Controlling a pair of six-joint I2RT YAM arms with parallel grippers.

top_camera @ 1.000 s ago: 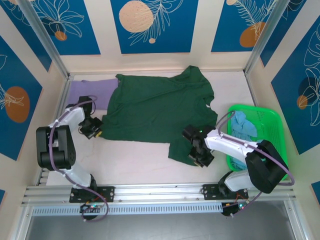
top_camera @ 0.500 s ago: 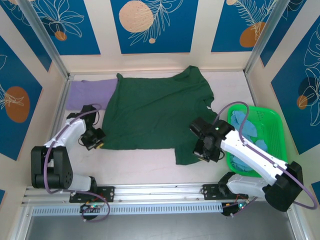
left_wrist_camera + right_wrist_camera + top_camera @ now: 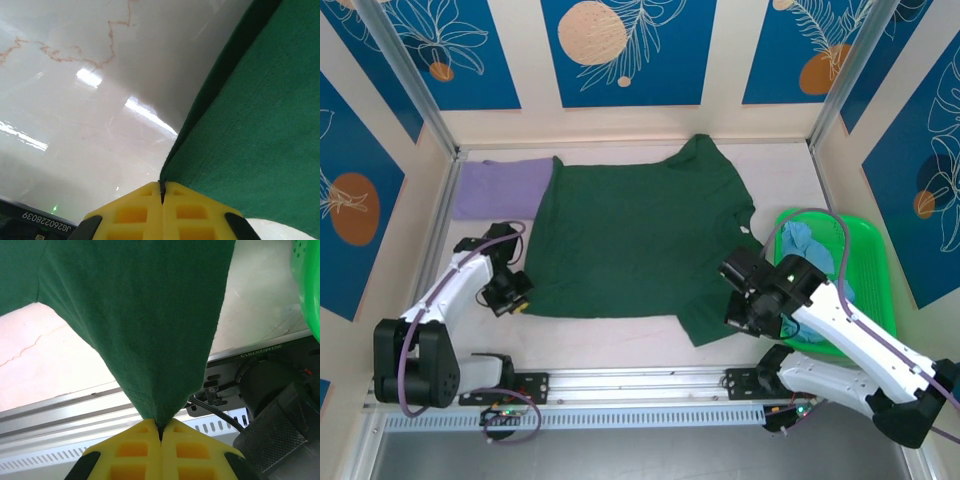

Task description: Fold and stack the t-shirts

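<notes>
Next, my right gripper moves outward and lets go of the shirt's corner on the shirt's far part (image 3: 704,197), outward of the gripper, since the shirt's near part is unfolded.
A dark green t-shirt (image 3: 635,240) lies spread across the table. My left gripper (image 3: 517,300) is shut on its near left edge; in the left wrist view the yellow fingers (image 3: 135,212) pinch the green cloth (image 3: 255,130). My right gripper (image 3: 738,322) is shut on the shirt's near right corner, and the cloth (image 3: 145,315) rises in a taut cone from the right gripper (image 3: 160,432). A lavender-purple t-shirt (image 3: 500,187) lies at the far left, partly under the green one. Light blue t-shirts (image 3: 807,247) sit in the basket.
A bright green plastic basket (image 3: 865,250) stands at the right, close behind my right arm. The metal rail (image 3: 640,385) runs along the near edge, with both arm bases on it. Walls close in the back and sides.
Both grippers have pulled the green shirt toward the near edge and outward. The cloth now lies flatter and more spread out, and the right arm has swung to the right.
</notes>
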